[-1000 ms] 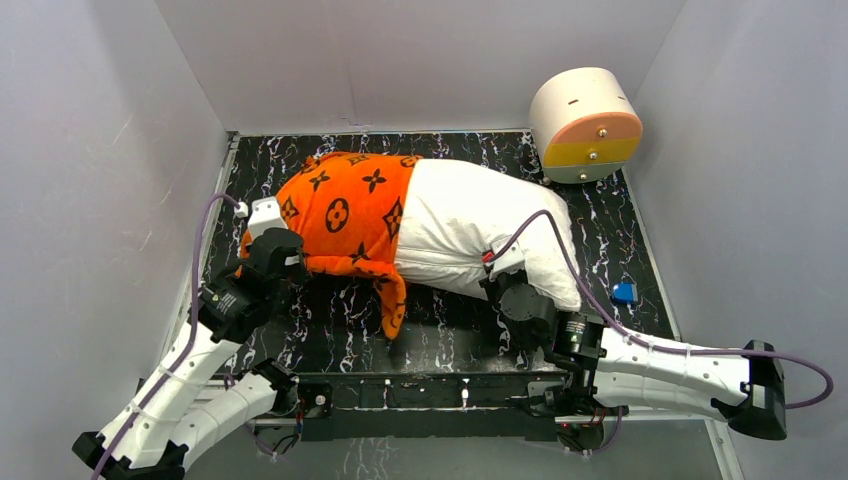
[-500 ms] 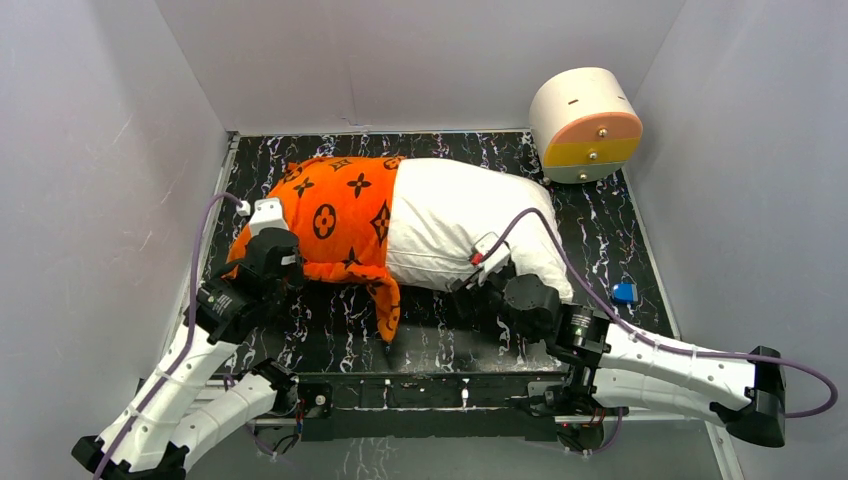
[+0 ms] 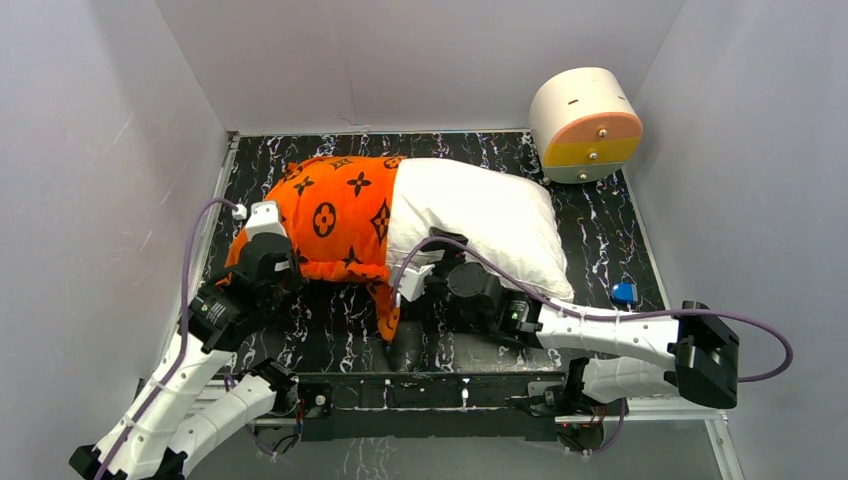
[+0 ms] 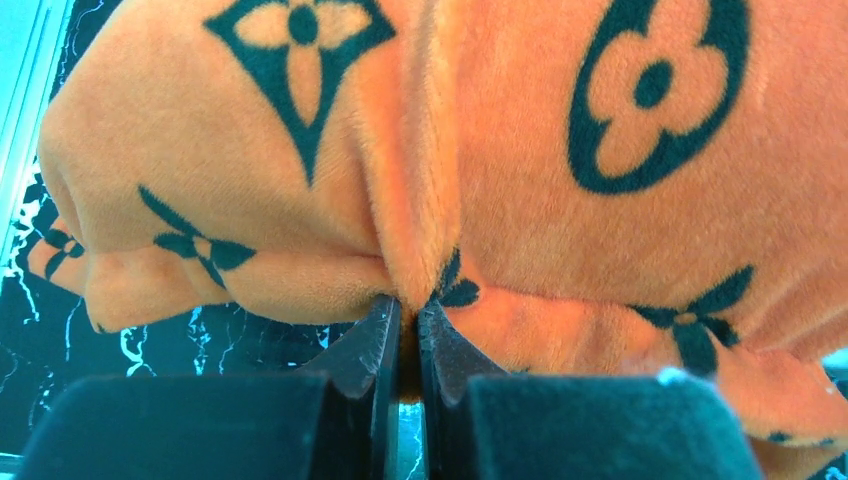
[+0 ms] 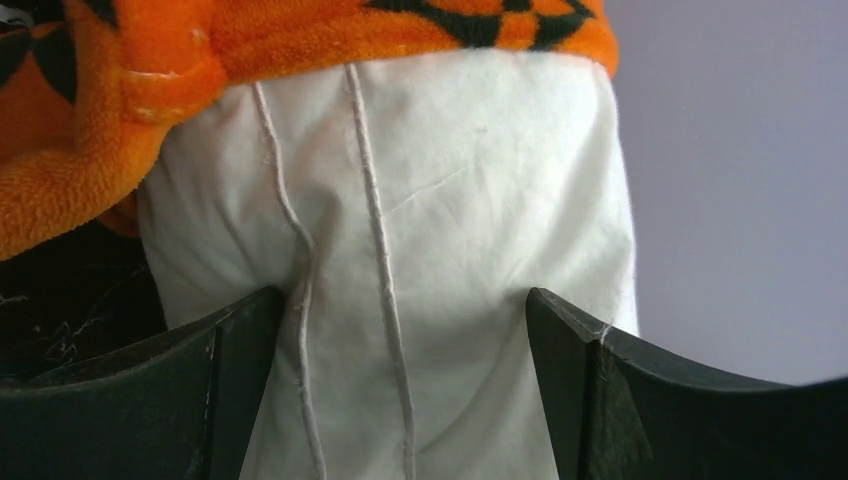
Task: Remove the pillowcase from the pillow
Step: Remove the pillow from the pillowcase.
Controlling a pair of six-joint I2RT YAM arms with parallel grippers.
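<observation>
My right gripper will next push in onto the pillow's stitched seams at the pillow's near edge and close there, because the seams are ahead, between its open fingers.
The orange pillowcase [image 3: 335, 215] with dark motifs covers the left half of the white pillow [image 3: 480, 215], which lies across the black marbled table [image 3: 330, 330]. My left gripper [image 3: 285, 262] is at the pillowcase's near left edge. In the left wrist view it [image 4: 408, 305] is shut on a pinched fold of the pillowcase [image 4: 560, 200]. My right gripper [image 3: 428, 262] sits at the pillow's near edge, close to the pillowcase's open hem. In the right wrist view it [image 5: 400, 300] stands open, its jaws either side of the pillow [image 5: 450, 200] and its stitched seams, with the pillowcase [image 5: 90, 190] beyond.
A round cream drawer box [image 3: 585, 125] with orange and yellow fronts stands at the back right corner. A small blue object [image 3: 624, 292] lies near the table's right edge. Grey walls enclose the table on three sides.
My right gripper has let go of the pillow's near right part, opened wide and moved left along the near edge towards the pillowcase. The pillow has settled back. The left grip is unchanged.
</observation>
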